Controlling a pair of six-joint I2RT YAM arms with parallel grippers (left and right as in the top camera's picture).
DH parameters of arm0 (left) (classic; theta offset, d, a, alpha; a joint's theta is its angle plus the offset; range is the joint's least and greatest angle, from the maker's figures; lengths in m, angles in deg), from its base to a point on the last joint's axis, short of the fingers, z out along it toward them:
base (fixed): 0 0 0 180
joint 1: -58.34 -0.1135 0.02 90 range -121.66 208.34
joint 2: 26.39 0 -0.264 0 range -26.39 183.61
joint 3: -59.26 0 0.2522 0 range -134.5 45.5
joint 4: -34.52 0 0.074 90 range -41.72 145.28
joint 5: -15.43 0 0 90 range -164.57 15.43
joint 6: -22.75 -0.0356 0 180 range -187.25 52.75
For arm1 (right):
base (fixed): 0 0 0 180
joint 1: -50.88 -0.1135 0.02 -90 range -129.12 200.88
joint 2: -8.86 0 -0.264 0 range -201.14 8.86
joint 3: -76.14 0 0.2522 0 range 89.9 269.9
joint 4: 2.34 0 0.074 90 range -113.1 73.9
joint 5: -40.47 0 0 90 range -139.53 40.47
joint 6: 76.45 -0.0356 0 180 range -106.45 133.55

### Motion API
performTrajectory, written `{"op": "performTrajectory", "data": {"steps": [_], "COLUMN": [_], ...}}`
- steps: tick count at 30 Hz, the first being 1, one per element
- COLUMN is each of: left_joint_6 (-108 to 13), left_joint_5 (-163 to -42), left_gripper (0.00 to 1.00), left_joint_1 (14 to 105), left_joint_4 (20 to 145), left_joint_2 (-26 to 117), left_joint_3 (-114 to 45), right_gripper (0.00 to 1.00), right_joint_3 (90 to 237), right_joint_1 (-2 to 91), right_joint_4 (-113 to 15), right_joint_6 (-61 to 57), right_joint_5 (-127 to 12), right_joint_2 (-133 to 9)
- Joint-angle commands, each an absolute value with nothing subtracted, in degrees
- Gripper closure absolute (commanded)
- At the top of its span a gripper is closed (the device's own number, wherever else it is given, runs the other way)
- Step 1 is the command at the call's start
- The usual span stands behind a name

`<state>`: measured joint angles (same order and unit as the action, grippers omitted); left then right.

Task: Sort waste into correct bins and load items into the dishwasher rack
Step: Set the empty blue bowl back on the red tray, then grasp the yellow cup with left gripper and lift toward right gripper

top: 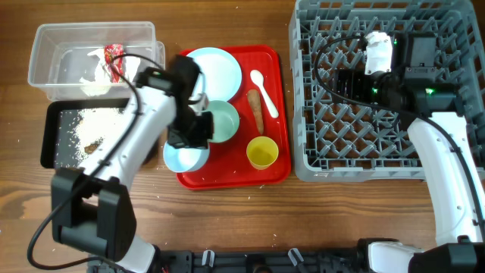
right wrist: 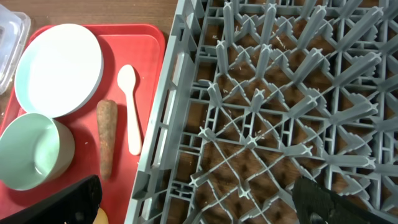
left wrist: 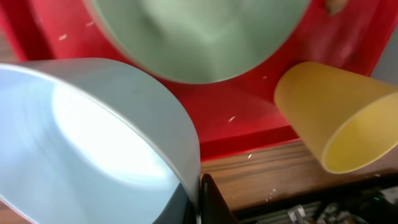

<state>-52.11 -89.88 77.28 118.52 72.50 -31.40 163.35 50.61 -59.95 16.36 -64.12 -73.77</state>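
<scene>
My left gripper will next move toward the yellow cup and down and let go of the pale blue bowl (top: 184,157) on the tray, because the bowl sticks out past the red tray's edge (top: 231,159).
My left gripper (top: 189,135) (left wrist: 199,202) is shut on the rim of the pale blue bowl (top: 184,157) (left wrist: 81,143) at the front left corner of the red serving tray (top: 276,114). The mint-green bowl (top: 221,121) (left wrist: 199,37), pale blue plate (top: 214,70) (right wrist: 59,68), white spoon (top: 263,91) (right wrist: 129,106), carrot-shaped piece (top: 256,111) (right wrist: 107,137) and yellow cup (top: 262,153) (left wrist: 336,124) are on that tray. My right gripper (top: 345,83) (right wrist: 199,205) is open and empty above the grey dishwasher rack (top: 386,152) (right wrist: 280,93). The red-and-white wrapper (top: 114,61) lies in the clear tub (top: 45,53). White grains (top: 91,121) lie in the black tray (top: 49,136).
The clear tub and black tray sit at the far left, the tub behind the tray. The red tray lies between them and the rack. A small brown speck (top: 95,144) lies among the grains. Bare wooden table (top: 227,220) runs along the front.
</scene>
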Motion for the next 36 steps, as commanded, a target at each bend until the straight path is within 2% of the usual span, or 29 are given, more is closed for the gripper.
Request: {"op": "performTrajectory", "data": {"steps": [1,5,9,12,13,17,20,21,24,32,34,36], "left_joint_6": [-46.6,-40.9,-37.3,-37.4,-37.4,-38.9,-44.1,-47.0,-52.9,-53.3,-53.3,-53.3], "left_joint_5": [-85.3,-80.3,-76.4,-76.4,-76.4,-76.5,-79.5,-82.3,-87.2,-86.3,-86.3,-86.3], "left_gripper": [0.96,0.96,0.94,0.59,0.51,0.48,0.46,0.42,0.42,0.42,0.52,0.72], "left_joint_1": [84.5,91.0,92.7,92.7,92.7,91.5,91.2,91.4,92.8,95.9,95.8,95.8], "left_joint_4": [115.3,109.9,108.6,106.6,105.2,102.5,102.9,102.8,103.6,103.5,103.0,102.4], "left_joint_2": [72.0,72.1,72.2,72.2,72.2,72.1,71.7,71.7,71.9,78.2,79.5,79.5], "left_joint_3": [-30.7,-26.1,-23.3,-23.3,-23.3,-27.8,-32.8,-33.3,-33.1,-30.2,-30.2,-30.2], "right_gripper": [0.00,0.00,0.01,0.00,0.00,0.00,0.00,0.00,0.00,0.00,0.00,0.00], "right_joint_3": [164.4,164.4,164.4,164.4,164.4,164.4,164.4,164.4,164.4,164.4,164.4,164.4], "right_joint_1": [50.6,50.6,50.6,50.6,50.6,50.6,50.6,50.6,50.6,50.6,50.6,50.6], "right_joint_4": [-59.6,-59.6,-59.6,-59.7,-59.6,-59.6,-59.6,-59.7,-59.4,-59.4,-59.5,-59.5], "right_joint_6": [15.9,15.9,15.9,15.9,15.9,15.9,15.9,15.9,15.9,15.9,15.6,14.9], "right_joint_5": [-65.1,-65.1,-65.1,-65.1,-65.1,-65.1,-65.1,-65.1,-65.1,-65.1,-65.1,-65.1], "right_joint_2": [-74.2,-74.2,-74.2,-74.2,-74.2,-74.2,-74.2,-74.2,-74.2,-74.2,-74.2,-74.2]}}
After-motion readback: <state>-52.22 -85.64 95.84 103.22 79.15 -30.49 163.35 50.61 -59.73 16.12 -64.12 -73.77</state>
